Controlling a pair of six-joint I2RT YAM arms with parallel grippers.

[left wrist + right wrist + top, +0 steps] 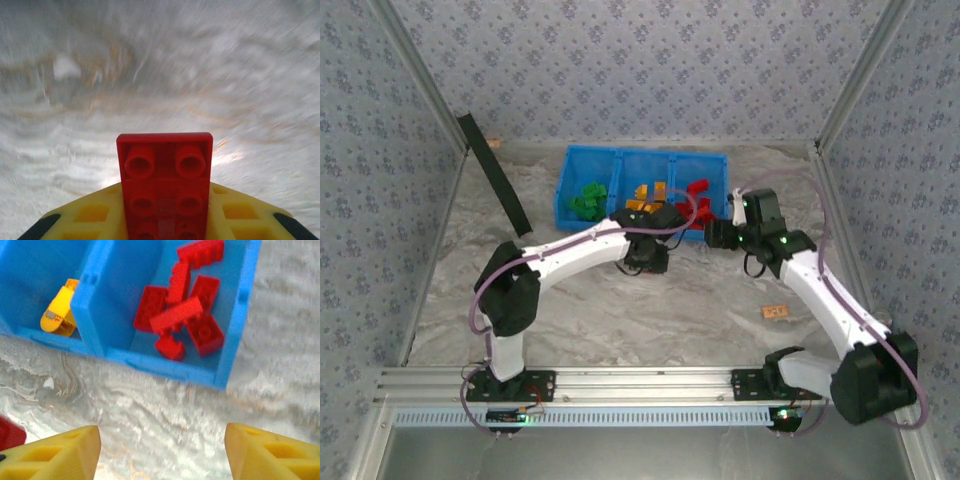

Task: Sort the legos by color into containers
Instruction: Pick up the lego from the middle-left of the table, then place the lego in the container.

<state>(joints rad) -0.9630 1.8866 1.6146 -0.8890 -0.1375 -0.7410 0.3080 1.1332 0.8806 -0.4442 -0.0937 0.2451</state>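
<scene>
The matching red lego will go outward across the tray's near rim in my left gripper, and I will let it go in the tray's section of red legos, which is outward.
A red lego (165,175) stands between the yellow fingers (90,216) of my left gripper (647,258), which is shut on it above the marbled table, just in front of the blue container tray (582,160). The tray's left compartment holds green legos (588,203), the middle one yellow-orange legos (645,195) and the right one red legos (698,190). My right gripper (160,450) hangs open and holds nothing, a little in front of the tray's right compartment with its several red legos (182,315). A yellow lego (60,315) lies in the middle compartment.
A flat orange tag (775,311) lies on the table at the right. A black strip (495,170) leans at the back left. Patterned walls close in the table on three sides. A red shape (7,432) shows at the left edge of the right wrist view.
</scene>
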